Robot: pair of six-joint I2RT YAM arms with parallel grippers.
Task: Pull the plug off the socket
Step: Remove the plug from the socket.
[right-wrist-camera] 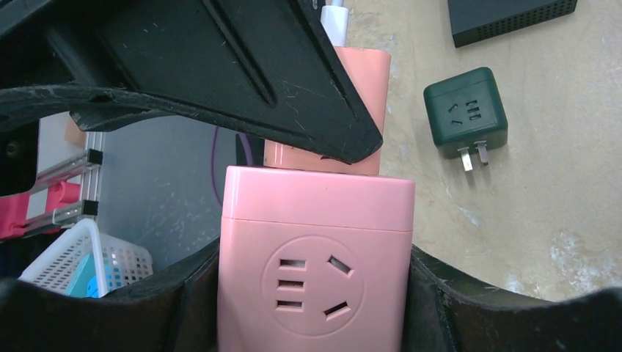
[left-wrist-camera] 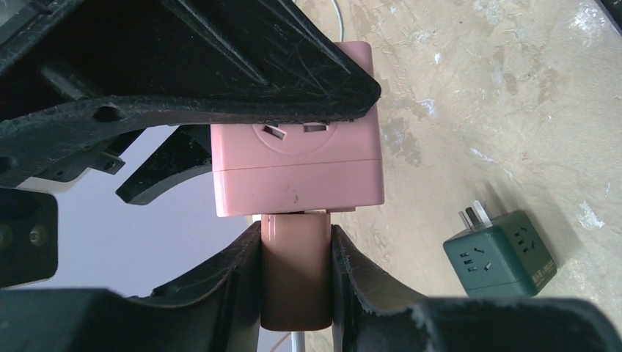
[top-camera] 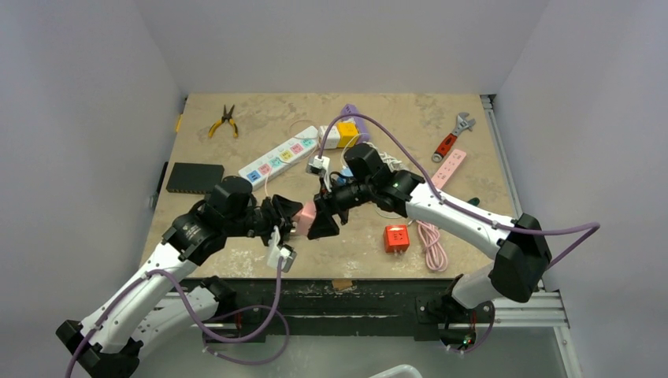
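Note:
My left gripper is holding the plug. My right gripper will next pull the pink socket (right-wrist-camera: 315, 249) away, then lower it onto the empty table beside the red cube.
A pink cube socket (right-wrist-camera: 315, 249) is held in the air over the front half of the table, seen pink between the two grippers in the top view (top-camera: 306, 218). My right gripper (right-wrist-camera: 314, 293) is shut on the socket's sides. A pink plug (left-wrist-camera: 295, 268) sits in the socket's left side (left-wrist-camera: 297, 172), a thin gap showing at the joint. My left gripper (left-wrist-camera: 295, 271) is shut on the plug's body. A white cable (left-wrist-camera: 297, 341) leaves the plug's rear. The plug also shows beyond the socket in the right wrist view (right-wrist-camera: 363, 81).
A dark green cube socket (left-wrist-camera: 500, 253) lies on the table nearby. A red cube (top-camera: 396, 238), pink cable (top-camera: 429, 240), pink strip (top-camera: 448, 168), white power strip (top-camera: 277, 158), pliers (top-camera: 224, 121), wrench (top-camera: 452, 136) and a black box (top-camera: 194, 178) lie around.

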